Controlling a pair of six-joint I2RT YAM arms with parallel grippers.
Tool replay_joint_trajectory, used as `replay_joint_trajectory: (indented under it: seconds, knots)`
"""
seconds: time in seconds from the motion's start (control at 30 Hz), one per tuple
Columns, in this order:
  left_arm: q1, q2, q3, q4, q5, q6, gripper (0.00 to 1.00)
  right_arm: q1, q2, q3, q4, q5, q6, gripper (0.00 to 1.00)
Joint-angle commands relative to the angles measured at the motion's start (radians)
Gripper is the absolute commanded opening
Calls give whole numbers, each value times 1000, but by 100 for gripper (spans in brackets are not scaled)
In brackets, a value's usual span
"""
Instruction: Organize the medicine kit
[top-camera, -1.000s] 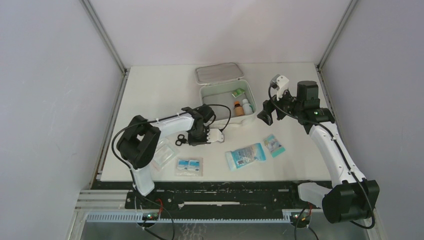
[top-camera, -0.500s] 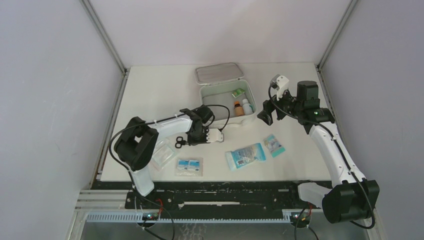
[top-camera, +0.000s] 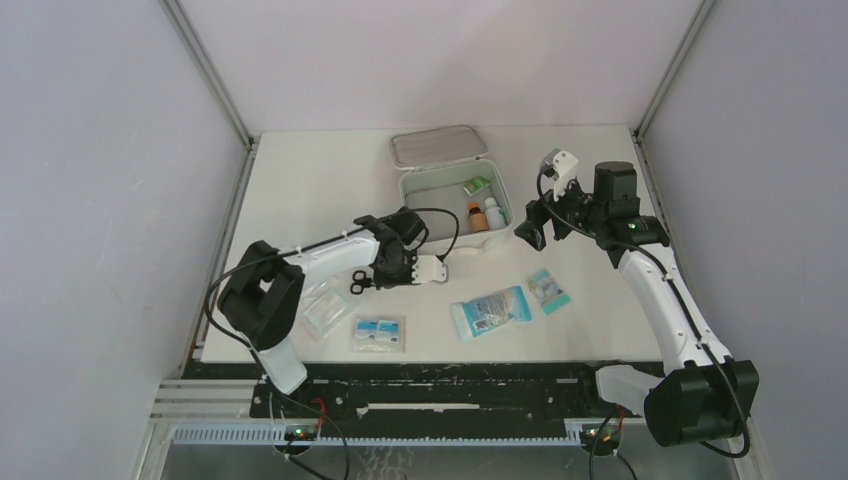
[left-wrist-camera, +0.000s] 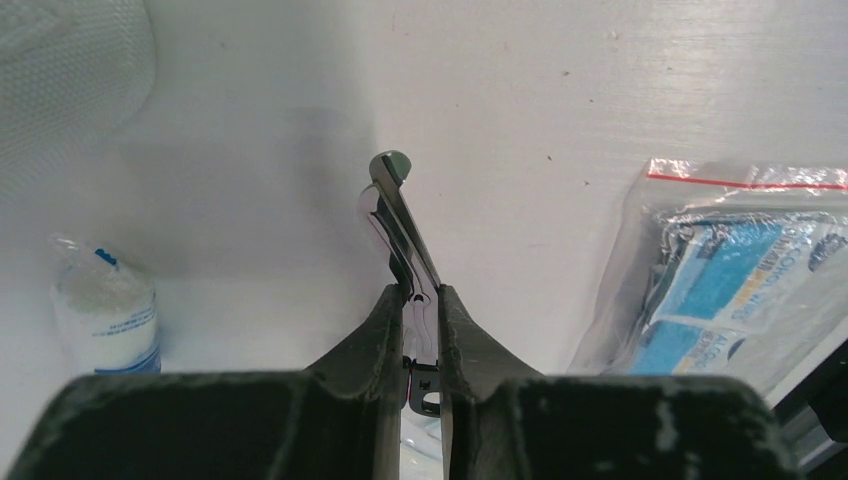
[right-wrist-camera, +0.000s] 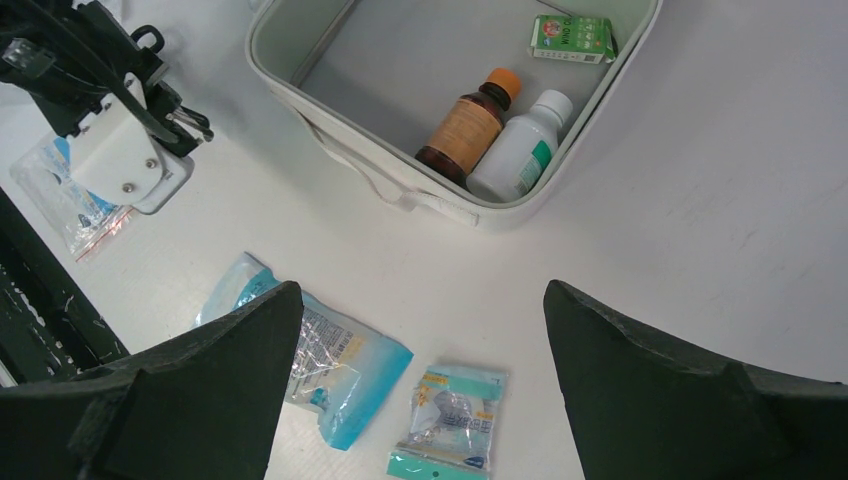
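My left gripper will next lift the scissors outward over the kit's rim, then lower them and let go of them on the bare bottom of the kit near the green box (top-camera: 437, 197).
The medicine kit (top-camera: 470, 244) is a white soft case standing open at the table's back middle, with its lid (top-camera: 437, 146) folded back. It also shows in the right wrist view (right-wrist-camera: 380, 185). Inside are a brown bottle (right-wrist-camera: 465, 125), a white bottle (right-wrist-camera: 520, 150) and a green box (right-wrist-camera: 572, 37). My left gripper (left-wrist-camera: 420, 295) is shut on small metal scissors (left-wrist-camera: 395, 215), low over the table left of the kit (top-camera: 372, 280). The black scissor handles (top-camera: 357, 283) stick out beside it. My right gripper (right-wrist-camera: 420, 300) is open and empty, held above the table right of the kit (top-camera: 533, 228).
A blue packet (top-camera: 490, 310) and a small teal packet (top-camera: 548, 290) lie in front of the kit. A zip bag of blue pads (top-camera: 378, 333) and a clear bag (top-camera: 325, 305) lie near the left arm. A small white bottle (left-wrist-camera: 105, 310) lies behind the scissors.
My left arm's elbow has swung a little to the left, while its gripper has closed tighter on the scissors and risen slightly at almost the same spot. The right arm has not moved.
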Motion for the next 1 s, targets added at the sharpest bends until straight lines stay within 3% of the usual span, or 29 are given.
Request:
replay_joint_trajectory:
  seconds: [0.0,0.47,0.97]
  knots:
    - [-8,-88,66,-43,25,18,0,-2,-25,37,13,-6,-9,90]
    - [-4,-97,352,-125,46,-26,0,-23,-49,38,22,-14,19,90]
    - [27,242,948,-183,63,-60,0,-46,-54,37,30,3,29,90]
